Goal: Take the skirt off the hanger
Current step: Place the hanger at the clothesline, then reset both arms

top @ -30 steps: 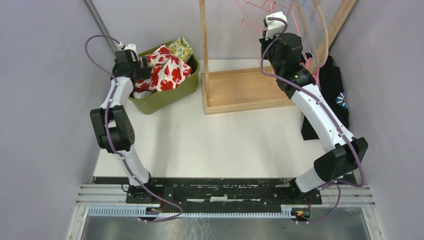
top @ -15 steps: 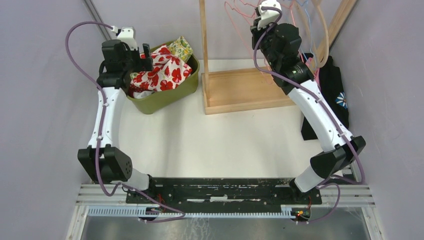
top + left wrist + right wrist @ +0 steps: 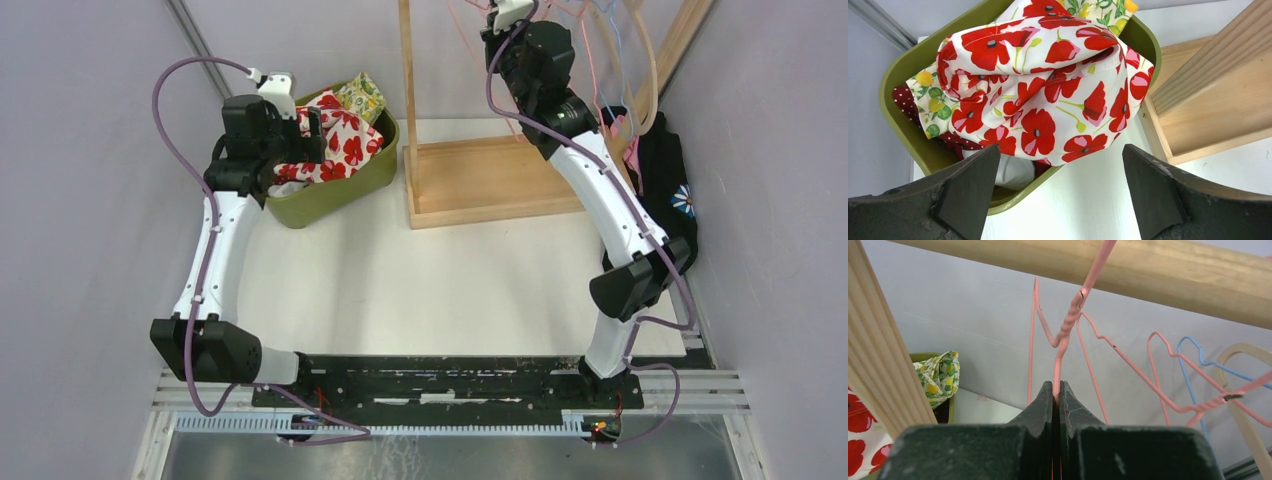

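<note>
My right gripper eases slightly down toward the post next and opens off the neck, since the skirt lies in the bin (image 3: 330,195) and the pink hanger is bare.
The white skirt with red poppies (image 3: 338,140) (image 3: 1048,90) lies heaped in the olive-green bin (image 3: 330,195) (image 3: 903,75), one fold hanging over the bin's near rim. My left gripper (image 3: 312,130) (image 3: 1060,155) hovers just above and in front of it, open wide, with nothing between its fingers. High at the back, my right gripper (image 3: 500,40) (image 3: 1057,386) is shut on the neck of a bare pink wire hanger (image 3: 1070,320), whose hook sits over the wooden rod (image 3: 1168,270).
A lemon-print cloth (image 3: 360,97) (image 3: 938,375) also lies in the bin. The wooden rack has a post (image 3: 407,80) and a tray base (image 3: 490,180). More pink, blue (image 3: 1193,347) and wooden hangers hang to the right. A black garment (image 3: 665,170) lies by the right wall.
My left gripper has opened fully and drawn back from the skirt, now left in the bin. The right arm has carried the pink hanger up and to the left.
</note>
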